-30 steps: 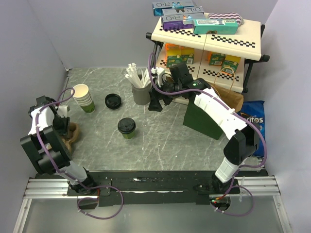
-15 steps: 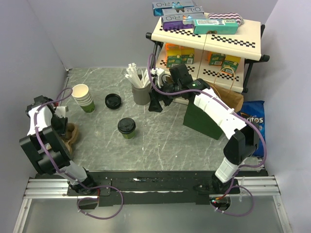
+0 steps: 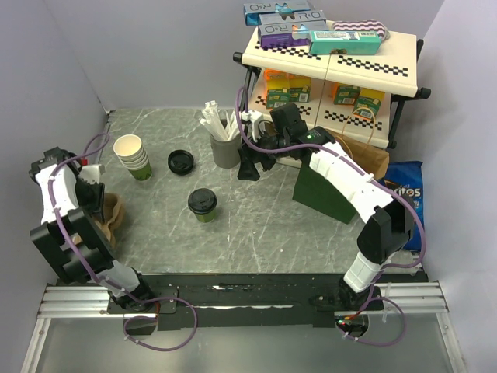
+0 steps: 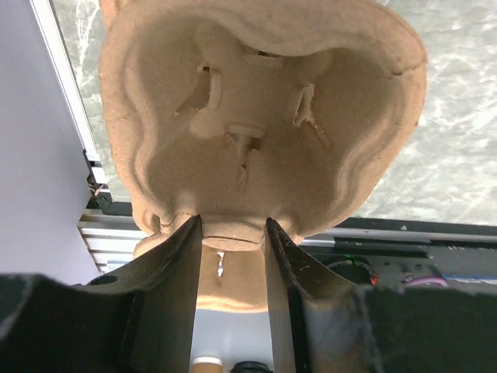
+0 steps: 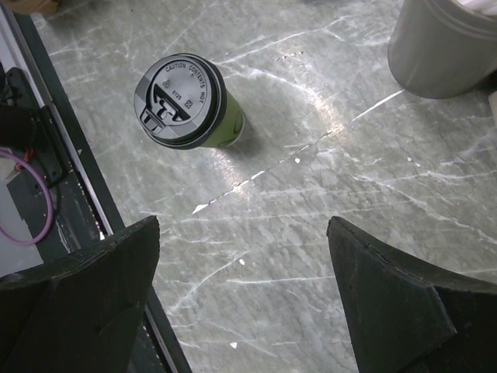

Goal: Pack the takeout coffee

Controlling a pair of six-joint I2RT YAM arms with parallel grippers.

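Observation:
The clear marble beside the coffee is to the right of my left gripper in the top view, so I need to lift the cup carrier (image 3: 113,219) across, lower and release it.
The takeout coffee (image 3: 203,203), a dark green cup with a black lid (image 5: 180,97), stands upright mid-table. My right gripper (image 3: 250,165) hovers open above the bare marble behind and to the right of it, fingers wide apart (image 5: 242,229) with nothing between them. My left gripper (image 3: 95,194) is at the table's left edge, shut on the middle bridge of a brown pulp cup carrier (image 4: 256,116). In the left wrist view the carrier's narrow middle sits pinched between the two fingers (image 4: 231,227). The carrier (image 3: 113,219) lies far left of the coffee.
A stack of cream paper cups (image 3: 133,155) and a loose black lid (image 3: 180,162) sit back left. A grey cutlery holder (image 3: 225,148) stands by the right gripper. A dark green bag (image 3: 322,194) (image 3: 365,151), a chip bag (image 3: 404,186) and a shelf rack (image 3: 334,62) fill the right.
The left arm has risen a little, its jaws closing a little onto the carrier's middle bridge. The right arm and the coffee have not moved.

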